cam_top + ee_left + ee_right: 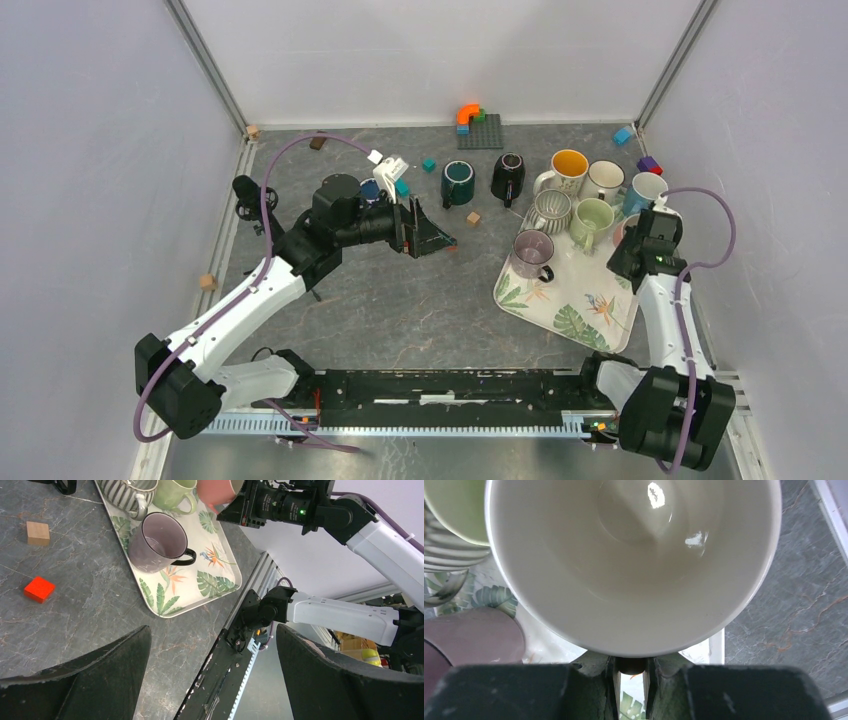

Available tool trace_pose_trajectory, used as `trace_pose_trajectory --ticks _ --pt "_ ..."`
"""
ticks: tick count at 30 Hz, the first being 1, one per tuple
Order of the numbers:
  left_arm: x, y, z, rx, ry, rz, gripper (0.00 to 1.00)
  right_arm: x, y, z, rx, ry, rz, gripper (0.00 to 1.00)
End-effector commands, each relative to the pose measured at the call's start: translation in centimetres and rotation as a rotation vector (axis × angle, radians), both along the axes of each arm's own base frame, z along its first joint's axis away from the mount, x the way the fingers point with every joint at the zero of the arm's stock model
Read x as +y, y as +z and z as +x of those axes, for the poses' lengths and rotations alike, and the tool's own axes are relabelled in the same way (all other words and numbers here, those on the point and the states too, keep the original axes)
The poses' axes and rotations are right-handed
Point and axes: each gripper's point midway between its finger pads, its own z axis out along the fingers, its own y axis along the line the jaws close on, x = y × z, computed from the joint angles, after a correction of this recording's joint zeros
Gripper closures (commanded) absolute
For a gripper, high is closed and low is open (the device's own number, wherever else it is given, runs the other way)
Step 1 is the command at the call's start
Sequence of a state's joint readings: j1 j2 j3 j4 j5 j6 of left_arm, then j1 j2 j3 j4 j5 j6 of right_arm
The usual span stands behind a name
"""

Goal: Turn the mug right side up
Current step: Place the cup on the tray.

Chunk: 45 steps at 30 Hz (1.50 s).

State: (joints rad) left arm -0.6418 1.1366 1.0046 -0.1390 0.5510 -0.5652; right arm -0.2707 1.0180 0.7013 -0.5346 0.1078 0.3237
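The held salmon-pink mug comes down onto the tray (560,305) beside the green mug next, its opening already facing up, and my right gripper releases the handle.
My right gripper (631,680) is shut on the handle of a salmon-pink mug (215,490) with a white inside (634,565). It holds the mug over the right side of the leaf-print tray (560,305), the mouth facing the wrist camera. In the top view the gripper (636,243) hides most of the mug. My left gripper (432,240) is open and empty above the table's middle, left of the tray; its wrist view shows dark fingers (100,670) wide apart.
On the tray stand a purple mug (533,252), a striped mug (550,210) and a green mug (590,220). Several more mugs stand on the far part of the tray (568,170). A red block (39,589) and a wooden block (38,532) lie left of the tray.
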Motion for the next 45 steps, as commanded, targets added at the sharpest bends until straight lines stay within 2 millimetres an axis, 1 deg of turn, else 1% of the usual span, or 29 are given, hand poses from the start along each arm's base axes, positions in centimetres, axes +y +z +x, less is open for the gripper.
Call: trace_pose_trajectory --ticks 1,5,13,24,31,34,38,45 --pt "0.1 1.1 -0.2 -0.053 -0.013 -0.007 0.0 -0.7 1.5 2.6 -0.109 0.013 -0.024 1.0" --pt "0.0 1.1 -0.3 -0.049 -0.016 -0.008 0.0 -0.8 0.5 2.9 -0.081 0.016 -0.012 1.0" --pt "0.0 1.0 -0.2 -0.049 -0.015 -0.006 0.0 -1.2 -0.6 3.5 -0.032 0.019 -0.005 1.0" --pt "0.1 0.9 -0.2 -0.049 -0.012 -0.002 0.0 -1.4 -1.0 4.9 0.019 0.043 0.026 1.0" --pt "0.0 0.7 -0.2 -0.044 -0.016 0.002 0.0 -1.8 -1.3 5.1 0.074 0.037 0.029 1.0" --pt "0.0 0.7 -0.1 -0.041 -0.016 0.003 0.0 -2.1 -1.0 5.1 0.087 0.032 0.017 0.95" --pt "-0.1 0.6 -0.1 -0.037 -0.017 0.003 0.0 -2.2 -0.7 5.3 0.078 0.033 0.015 0.85" --pt "-0.1 0.5 -0.1 -0.035 -0.016 0.004 0.0 -2.1 -0.9 5.3 0.07 0.043 0.015 0.75"
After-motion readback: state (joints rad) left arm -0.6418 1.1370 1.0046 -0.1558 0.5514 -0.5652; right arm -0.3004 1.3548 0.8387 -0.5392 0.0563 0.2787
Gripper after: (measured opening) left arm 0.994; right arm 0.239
